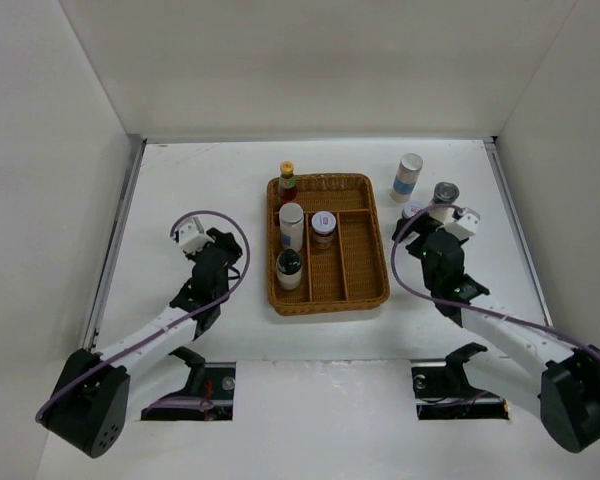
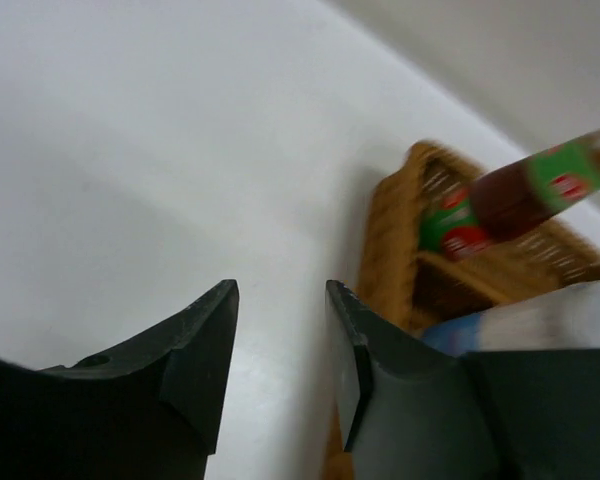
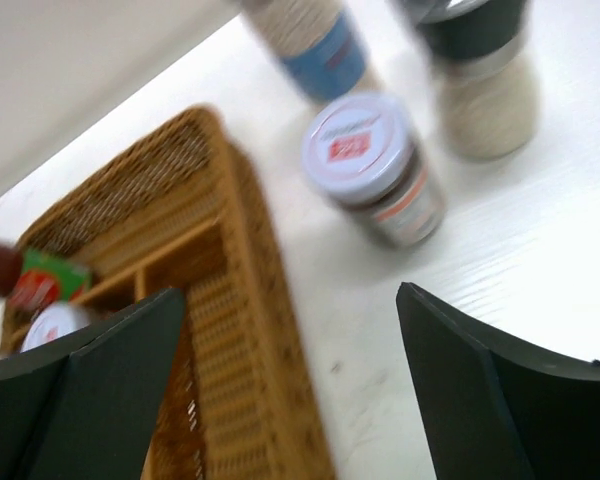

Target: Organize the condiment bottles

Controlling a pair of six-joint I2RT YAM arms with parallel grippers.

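Observation:
I will move my right gripper outward and down around the lid of the short purple-topped jar (image 3: 356, 147), because it is still beyond and below my open fingers.
The wicker tray (image 1: 363, 270) holds several condiment bottles: the dark sauce bottle (image 1: 287, 182) with a yellow cap, a silver-lidded white cylinder (image 1: 291, 225), a purple-topped jar (image 1: 323, 228) and a black-capped white bottle (image 1: 289, 268). To the tray's right on the table stand a blue-labelled cylinder (image 1: 408, 176), a dark-capped bottle (image 1: 445, 194) and a purple-topped jar (image 3: 370, 165). My right gripper (image 3: 290, 295) is open and empty, hovering over the table to the tray's right, just short of that jar. My left gripper (image 2: 280, 290) is open and empty, left of the tray.
White walls close in the table on the left, back and right. In the left wrist view the tray's corner (image 2: 392, 235) and the sauce bottle (image 2: 520, 190) lie to the right of my fingers. The tray's right compartments (image 1: 370, 255) hold nothing.

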